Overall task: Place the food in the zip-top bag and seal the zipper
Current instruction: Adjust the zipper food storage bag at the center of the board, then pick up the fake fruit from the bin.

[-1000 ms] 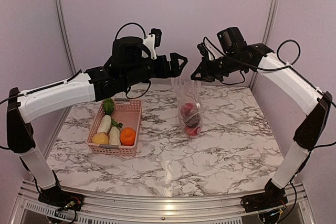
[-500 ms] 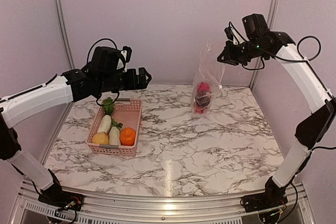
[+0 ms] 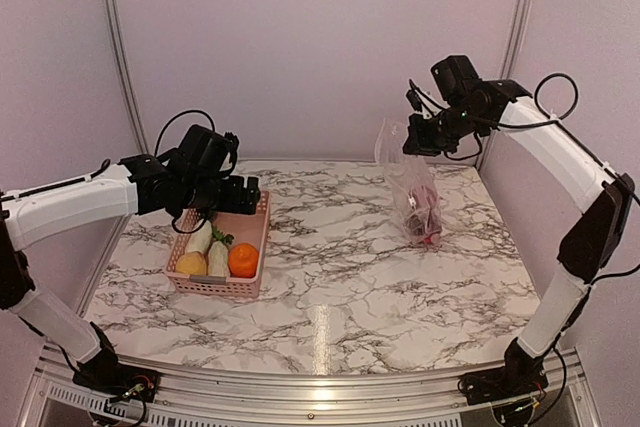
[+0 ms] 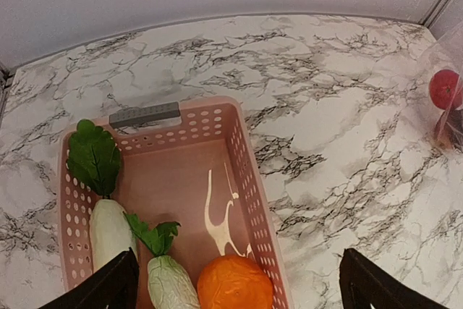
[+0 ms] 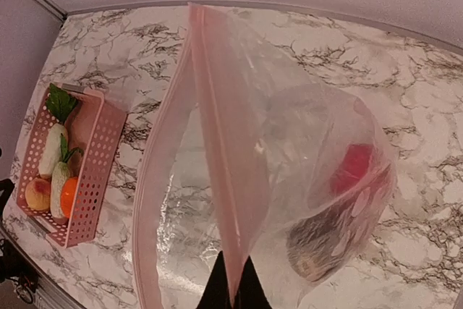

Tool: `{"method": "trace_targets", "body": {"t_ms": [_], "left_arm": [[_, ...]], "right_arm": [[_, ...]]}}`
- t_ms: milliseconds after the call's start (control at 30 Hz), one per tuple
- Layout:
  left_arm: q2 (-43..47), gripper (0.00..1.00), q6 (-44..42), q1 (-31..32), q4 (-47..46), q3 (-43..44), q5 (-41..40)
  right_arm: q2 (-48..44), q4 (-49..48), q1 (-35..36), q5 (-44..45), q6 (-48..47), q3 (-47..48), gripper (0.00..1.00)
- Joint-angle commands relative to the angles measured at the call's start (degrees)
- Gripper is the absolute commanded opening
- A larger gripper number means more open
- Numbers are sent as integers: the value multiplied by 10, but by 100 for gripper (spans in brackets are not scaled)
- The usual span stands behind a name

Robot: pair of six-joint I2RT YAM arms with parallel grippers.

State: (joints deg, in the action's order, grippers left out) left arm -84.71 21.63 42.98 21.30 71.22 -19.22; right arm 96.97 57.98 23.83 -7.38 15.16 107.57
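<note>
My left gripper needs to move back and down next, to the left in the top view, onto the yellow fruit (image 3: 191, 264), because the upper side of the fruit is uncovered in the basket.
My right gripper (image 3: 413, 143) is shut on the mouth edge of the clear zip-top bag (image 3: 418, 199), which hangs at the back right with its bottom near the table. In the right wrist view my gripper (image 5: 233, 281) pinches the pinkish zipper strip (image 5: 210, 106). The bag (image 5: 289, 150) gapes open with a red piece (image 5: 353, 166) and a dark brown piece (image 5: 322, 244) inside. My left gripper (image 3: 244, 197) is open and empty above the pink basket (image 3: 215, 287). The basket holds an orange (image 4: 224, 291), two white radishes (image 4: 108, 226) and a yellow fruit (image 3: 191, 264).
The pink basket (image 4: 246, 164) sits on the left of the marble table (image 3: 340, 287), with a grey handle (image 4: 145, 114) at its far rim. Pale walls and metal posts (image 3: 515, 37) close in the back and sides.
My right arm has swung the bag down and to the right, toward the table. My left arm has drawn back left and lowered over the basket, still open.
</note>
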Motion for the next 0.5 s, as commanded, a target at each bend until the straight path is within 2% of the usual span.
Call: {"method": "trace_targets", "body": {"t_ms": [0,167,300,467], "left_arm": [[19,99,6,-8,26,-41,-22],[3,99,0,-11,87,-41,-35],[1,99,-2,-11,124,-40,-57],[11,99,-5,-16,138,-63,-63]], "right_arm": [[32,-47,53,-27,-4,-13,0],[52,-52,81,-56,0,-26,0],[69,-27,88,-61,0,3,0],[85,-3,99,-66,7,24,0]]}}
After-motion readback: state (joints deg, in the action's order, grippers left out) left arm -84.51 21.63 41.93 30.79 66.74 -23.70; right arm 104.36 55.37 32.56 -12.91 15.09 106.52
